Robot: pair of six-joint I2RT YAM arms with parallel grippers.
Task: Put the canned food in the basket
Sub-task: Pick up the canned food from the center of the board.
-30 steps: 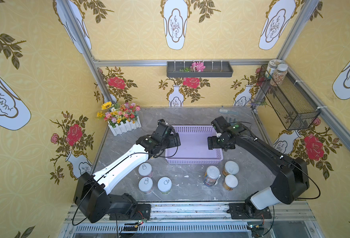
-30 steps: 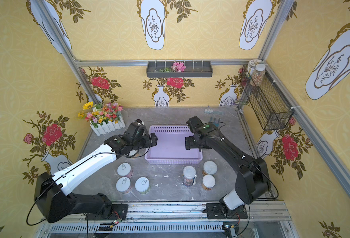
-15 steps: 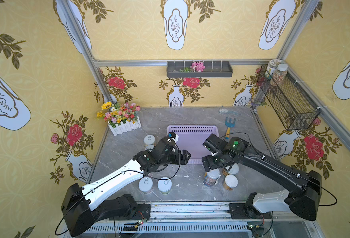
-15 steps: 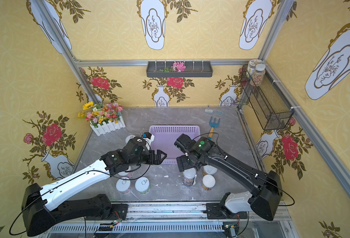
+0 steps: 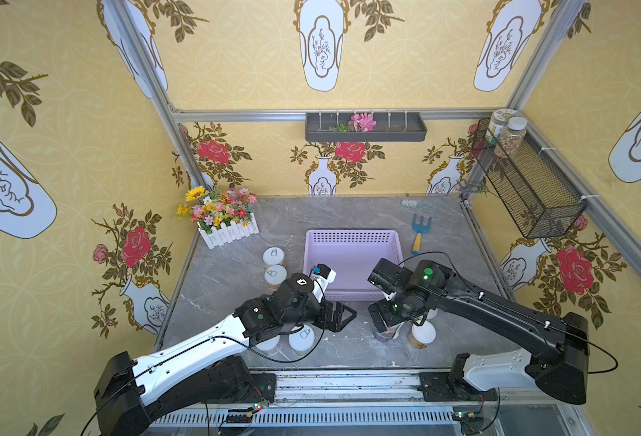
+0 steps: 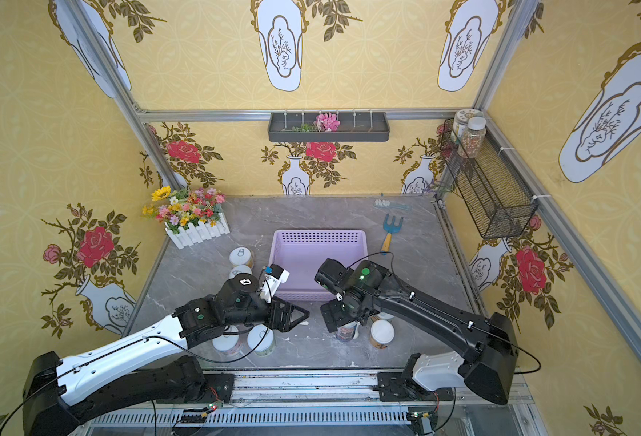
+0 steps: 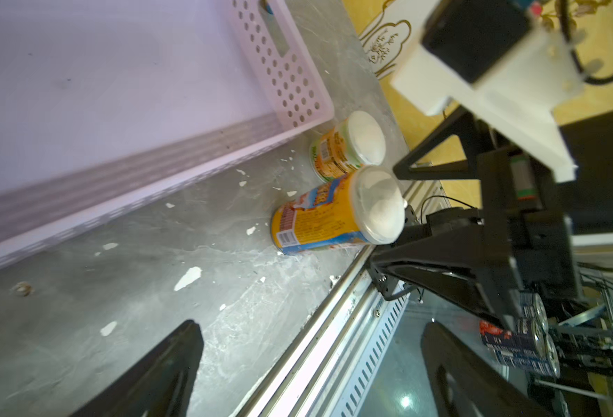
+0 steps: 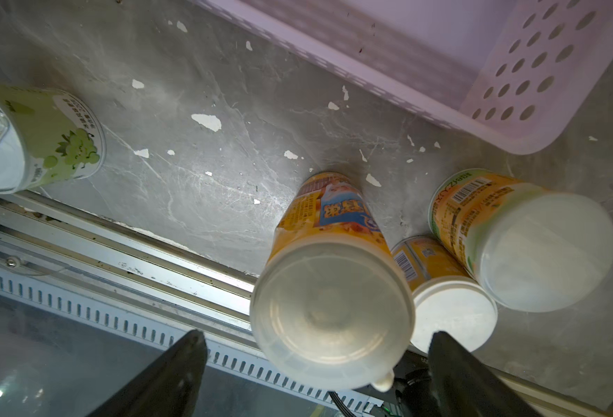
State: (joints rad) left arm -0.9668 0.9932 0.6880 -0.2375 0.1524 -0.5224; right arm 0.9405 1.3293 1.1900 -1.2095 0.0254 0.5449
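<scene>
The jar's lid is already between both fingers, so I should next lower my open right gripper straight down further around the jar's white lid (image 8: 332, 314) and close it.
The lavender basket (image 5: 352, 241) (image 6: 318, 241) lies mid-table with nothing in it. My right gripper (image 5: 381, 317) (image 8: 315, 375) is open, its jaws standing either side of the white lid of the tall multicoloured jar (image 8: 333, 314) (image 5: 385, 334) without touching it. Two orange-labelled white-lidded cans (image 8: 536, 252) (image 8: 449, 310) stand beside the jar. My left gripper (image 5: 339, 315) (image 7: 308, 375) is open and holds nothing, low over the table in front of the basket. Silver-topped cans (image 5: 273, 256) (image 5: 275, 275) stand left of the basket; two more (image 5: 301, 338) (image 5: 267, 343) sit partly under my left arm.
A white planter of flowers (image 5: 228, 230) stands at the back left. A blue hand rake (image 5: 419, 234) and a brush (image 5: 417, 204) lie at the back right. A black wire basket (image 5: 526, 181) with two clear jars hangs on the right wall. The table's front rail (image 8: 117, 252) runs close to the cans.
Both arms have drawn back from the basket's sides to the front of the table. The right gripper has come forward from over the basket to the tall jar's lid. Two cans left of the basket now show.
</scene>
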